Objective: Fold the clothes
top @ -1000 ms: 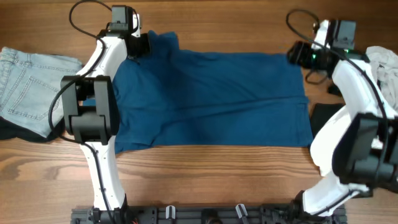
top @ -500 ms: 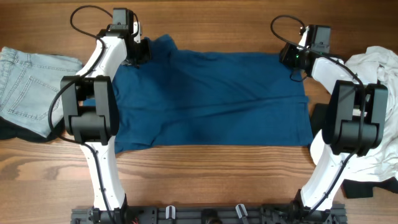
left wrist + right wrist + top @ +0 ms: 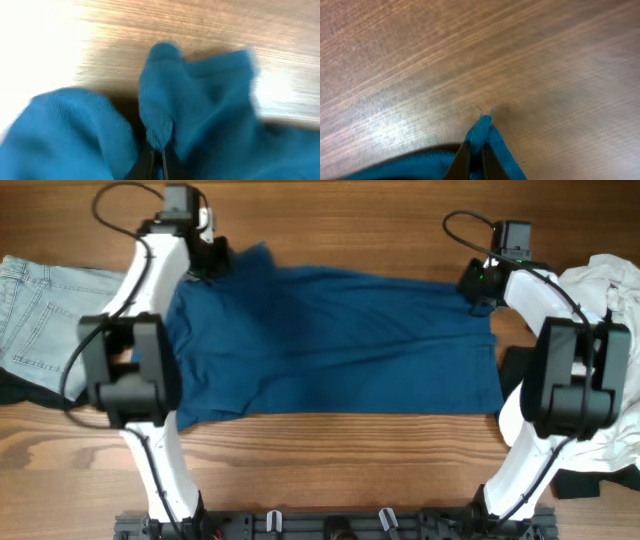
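Note:
The right gripper lifts the T-shirt's pinched corner next, carries it back over the T-shirt's side by the black item (image 3: 484, 368) and releases it. Both grippers hold the T-shirt's far edge.
A blue T-shirt (image 3: 330, 340) lies spread across the middle of the wooden table. My left gripper (image 3: 215, 260) is shut on its far left corner, and a pinched fold of blue T-shirt (image 3: 160, 100) bulges out past the left gripper (image 3: 159, 152). My right gripper (image 3: 478, 288) is shut on the far right corner. In the right wrist view the right gripper (image 3: 475, 152) pinches a small peak of blue T-shirt (image 3: 481, 127) just above the wood.
Light denim jeans (image 3: 40, 320) lie at the left edge over a dark garment (image 3: 20, 390). A white garment (image 3: 610, 300) is piled at the right edge, with a black item (image 3: 525, 365) beside the shirt's right side.
The right gripper moved in to the shirt's far right corner and shut on it. The left arm shifted slightly left, still holding its corner.

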{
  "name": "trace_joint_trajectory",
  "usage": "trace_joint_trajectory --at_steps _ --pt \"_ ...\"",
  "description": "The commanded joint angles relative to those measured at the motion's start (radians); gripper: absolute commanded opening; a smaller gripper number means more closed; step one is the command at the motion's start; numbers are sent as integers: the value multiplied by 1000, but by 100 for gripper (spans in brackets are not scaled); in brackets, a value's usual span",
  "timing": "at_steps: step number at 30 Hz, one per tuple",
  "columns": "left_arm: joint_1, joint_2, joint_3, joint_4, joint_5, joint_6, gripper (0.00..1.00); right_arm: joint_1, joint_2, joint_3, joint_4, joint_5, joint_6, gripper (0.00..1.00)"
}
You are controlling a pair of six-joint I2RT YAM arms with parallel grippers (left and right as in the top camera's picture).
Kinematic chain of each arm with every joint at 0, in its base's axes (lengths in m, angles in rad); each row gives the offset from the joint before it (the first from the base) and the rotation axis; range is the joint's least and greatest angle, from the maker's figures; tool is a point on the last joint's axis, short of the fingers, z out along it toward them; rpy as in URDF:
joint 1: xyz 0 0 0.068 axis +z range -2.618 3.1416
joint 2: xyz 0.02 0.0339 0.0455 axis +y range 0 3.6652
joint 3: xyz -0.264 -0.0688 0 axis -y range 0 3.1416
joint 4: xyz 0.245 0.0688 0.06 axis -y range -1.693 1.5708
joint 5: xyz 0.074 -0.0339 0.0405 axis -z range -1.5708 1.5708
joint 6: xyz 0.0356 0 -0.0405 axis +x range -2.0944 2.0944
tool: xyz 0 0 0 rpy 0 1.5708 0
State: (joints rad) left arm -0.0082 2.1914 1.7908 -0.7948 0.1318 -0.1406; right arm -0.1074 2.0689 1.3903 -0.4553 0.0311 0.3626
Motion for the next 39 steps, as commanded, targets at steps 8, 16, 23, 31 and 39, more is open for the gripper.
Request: trace_joint_trajectory --at_steps 8,16,23,31,39 --pt "53 -219 4 -510 16 -24 4 -9 -267 -8 -506 142 4 4" --pt "84 -219 3 -740 16 14 4 -9 -266 -8 -645 190 -26 5" --pt "83 -219 2 -825 15 32 4 -9 -266 -9 -715 190 -67 9" --pt "82 -219 -34 -891 -3 24 21 -9 -266 -10 -769 190 -124 29" --pt "82 -219 -86 -830 -28 24 18 -43 -266 -19 -767 153 -127 46"
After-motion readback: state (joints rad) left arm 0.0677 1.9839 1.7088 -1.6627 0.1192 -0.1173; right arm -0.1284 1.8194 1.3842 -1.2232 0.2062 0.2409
